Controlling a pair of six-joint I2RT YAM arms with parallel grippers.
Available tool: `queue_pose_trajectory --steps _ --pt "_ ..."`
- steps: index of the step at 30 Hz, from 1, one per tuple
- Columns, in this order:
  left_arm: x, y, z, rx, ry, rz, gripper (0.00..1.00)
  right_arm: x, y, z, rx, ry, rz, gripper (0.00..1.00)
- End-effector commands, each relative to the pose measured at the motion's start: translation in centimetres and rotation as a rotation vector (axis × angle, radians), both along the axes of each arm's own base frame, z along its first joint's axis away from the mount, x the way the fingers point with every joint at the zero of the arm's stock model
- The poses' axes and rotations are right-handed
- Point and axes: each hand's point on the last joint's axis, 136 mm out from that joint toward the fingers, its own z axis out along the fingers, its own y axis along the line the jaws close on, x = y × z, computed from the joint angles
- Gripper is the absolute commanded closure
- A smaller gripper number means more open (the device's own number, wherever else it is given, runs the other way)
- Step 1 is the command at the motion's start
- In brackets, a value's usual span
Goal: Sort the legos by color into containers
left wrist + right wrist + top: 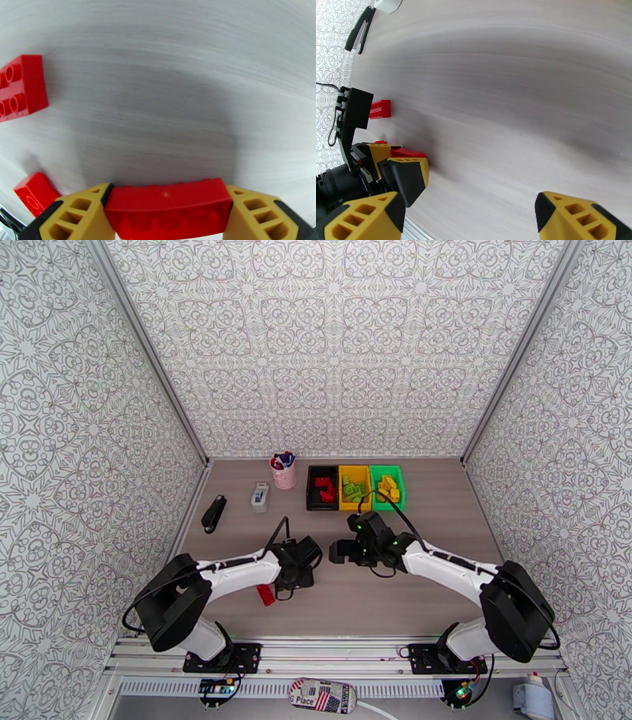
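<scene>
The red lego goes up and outward in my left gripper next, over the black container for release inside, because that one already holds red legos.
In the left wrist view my left gripper (168,215) is shut on a red lego (168,205), its yellow fingers pressed against both ends, low over the table. Two more red legos (21,89) (35,192) lie to its left. From above, the left gripper (304,560) sits mid-table with a red lego (265,594) near it. My right gripper (341,550) faces it, open and empty, its jaws wide apart in the right wrist view (470,217). The black (310,489), yellow (355,469) and green (387,469) containers stand at the back; they hold red, light green and yellow legos respectively.
A pink cup of pens (284,471), a white-and-blue box (260,496) and a black stapler (214,513) stand at the back left. The two grippers are close together mid-table. Bare tabletop lies to the right of the right arm.
</scene>
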Motion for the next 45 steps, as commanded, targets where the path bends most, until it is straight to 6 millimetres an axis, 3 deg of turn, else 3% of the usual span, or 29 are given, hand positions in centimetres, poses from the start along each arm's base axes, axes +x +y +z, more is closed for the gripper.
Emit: queue_pose_trajectory --steps 1,5,12,18,26,29,34,39,45 --pt "1.1 -2.1 1.9 -0.103 -0.044 -0.012 0.37 0.2 -0.1 1.0 0.033 -0.031 -0.004 0.11" --pt "2.6 -3.0 3.6 -0.201 -0.090 -0.013 0.38 0.2 0.6 1.7 0.089 -0.037 0.006 0.12" --pt "6.5 -3.0 6.3 -0.321 -0.156 0.009 0.39 0.9 2.2 4.0 0.241 -0.052 0.037 0.13" --pt "12.1 -3.2 10.5 -0.445 -0.259 0.021 0.38 2.5 2.5 6.1 0.364 -0.055 0.015 0.14" --pt "21.4 -3.0 15.8 -0.443 -0.365 -0.023 0.37 4.6 0.0 7.5 0.399 -0.064 -0.065 0.14" --pt "24.9 -3.2 16.6 -0.444 -0.380 -0.033 0.34 5.0 -0.8 8.0 0.389 -0.073 -0.081 0.14" --pt "29.6 -4.0 16.1 -0.465 -0.373 -0.036 0.17 5.4 -1.3 8.8 0.379 -0.082 -0.088 0.14" --pt "30.6 -4.6 17.5 -0.477 -0.415 -0.056 0.12 5.2 -1.8 8.8 0.354 -0.084 -0.092 0.14" --pt "27.8 -3.8 19.4 -0.445 -0.456 -0.073 0.12 4.8 -2.4 7.7 0.305 -0.074 -0.100 0.14"
